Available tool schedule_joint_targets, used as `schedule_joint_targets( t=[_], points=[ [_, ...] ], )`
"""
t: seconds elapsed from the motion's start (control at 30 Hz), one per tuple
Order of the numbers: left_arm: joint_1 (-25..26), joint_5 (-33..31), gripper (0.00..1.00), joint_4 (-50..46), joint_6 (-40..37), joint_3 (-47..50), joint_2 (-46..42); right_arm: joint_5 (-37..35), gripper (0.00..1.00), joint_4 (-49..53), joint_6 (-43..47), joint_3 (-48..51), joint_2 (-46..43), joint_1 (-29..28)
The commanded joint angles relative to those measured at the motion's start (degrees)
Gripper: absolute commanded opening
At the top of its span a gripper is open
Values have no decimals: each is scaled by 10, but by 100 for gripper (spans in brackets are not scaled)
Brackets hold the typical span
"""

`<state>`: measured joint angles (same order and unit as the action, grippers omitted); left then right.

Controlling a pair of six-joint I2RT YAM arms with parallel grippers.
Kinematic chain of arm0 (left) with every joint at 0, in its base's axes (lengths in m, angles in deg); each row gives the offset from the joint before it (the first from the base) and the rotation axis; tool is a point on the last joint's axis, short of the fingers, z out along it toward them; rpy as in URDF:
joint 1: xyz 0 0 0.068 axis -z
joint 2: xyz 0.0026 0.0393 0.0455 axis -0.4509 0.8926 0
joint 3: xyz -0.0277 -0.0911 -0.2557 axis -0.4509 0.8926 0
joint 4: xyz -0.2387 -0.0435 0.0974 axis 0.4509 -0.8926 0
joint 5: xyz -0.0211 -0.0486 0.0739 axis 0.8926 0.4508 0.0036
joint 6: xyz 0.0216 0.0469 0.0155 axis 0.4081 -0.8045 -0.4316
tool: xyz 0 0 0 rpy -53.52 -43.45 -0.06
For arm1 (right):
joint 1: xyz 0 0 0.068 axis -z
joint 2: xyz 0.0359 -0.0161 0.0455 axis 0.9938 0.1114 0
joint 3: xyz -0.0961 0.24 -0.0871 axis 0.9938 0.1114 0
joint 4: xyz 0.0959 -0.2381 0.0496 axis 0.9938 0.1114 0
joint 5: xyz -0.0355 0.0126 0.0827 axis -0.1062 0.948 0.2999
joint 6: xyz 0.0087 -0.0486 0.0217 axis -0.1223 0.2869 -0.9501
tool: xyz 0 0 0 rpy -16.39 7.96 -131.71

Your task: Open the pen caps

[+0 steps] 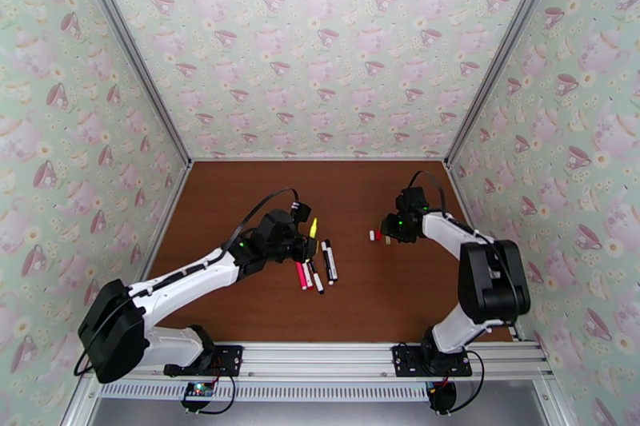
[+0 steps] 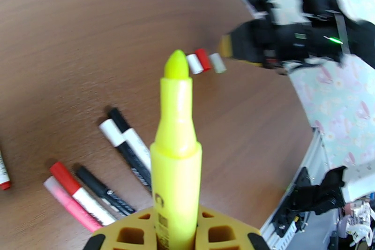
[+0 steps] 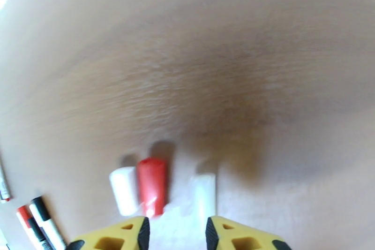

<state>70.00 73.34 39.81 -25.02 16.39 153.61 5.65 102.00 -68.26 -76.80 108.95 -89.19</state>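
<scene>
The yellow pen is uncapped, so next my left gripper should move it down and away from the capped pens to the tabletop beside the uncapped red-ended pen and release it.
My left gripper [image 2: 176, 230] is shut on a yellow pen [image 2: 176, 152], which stands out of it with its bare yellow tip uncovered. In the top view this gripper [image 1: 306, 241] hovers just above a cluster of pens [image 1: 318, 268] lying mid-table. Three loose pen caps lie side by side: a white cap [image 3: 124, 191], a red cap [image 3: 152, 185] and a pale cap [image 3: 205, 194]. My right gripper [image 3: 176, 233] stands open right behind them, the pale cap just ahead of the gap between its fingers. From above, the caps [image 1: 374, 235] sit left of the right gripper [image 1: 390, 237].
Several capped pens [image 2: 126, 145] with black, red and pink ends lie on the brown table [image 1: 264, 316] below the left gripper. Patterned walls [image 1: 320, 44] enclose the table on three sides. A metal rail [image 1: 336, 360] runs along the near edge.
</scene>
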Motion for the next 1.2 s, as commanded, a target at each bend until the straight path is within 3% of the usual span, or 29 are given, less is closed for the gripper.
schedule_joint_targets(
  t=[0.0,0.37,0.9,1.17],
  points=[
    [-2,-65,8,-49,-19,-36,23,40,46,-43,-19,35,-66,-6],
    [-11,-208,8,-132,-39,-132,142,199,100,-162,-62,144,-241,-12],
    [-46,-311,8,-190,-34,-233,317,221,100,-167,-79,165,-306,-12],
    [-51,-348,12,-201,-26,-247,358,223,100,-164,-82,166,-308,-12]
  ],
)
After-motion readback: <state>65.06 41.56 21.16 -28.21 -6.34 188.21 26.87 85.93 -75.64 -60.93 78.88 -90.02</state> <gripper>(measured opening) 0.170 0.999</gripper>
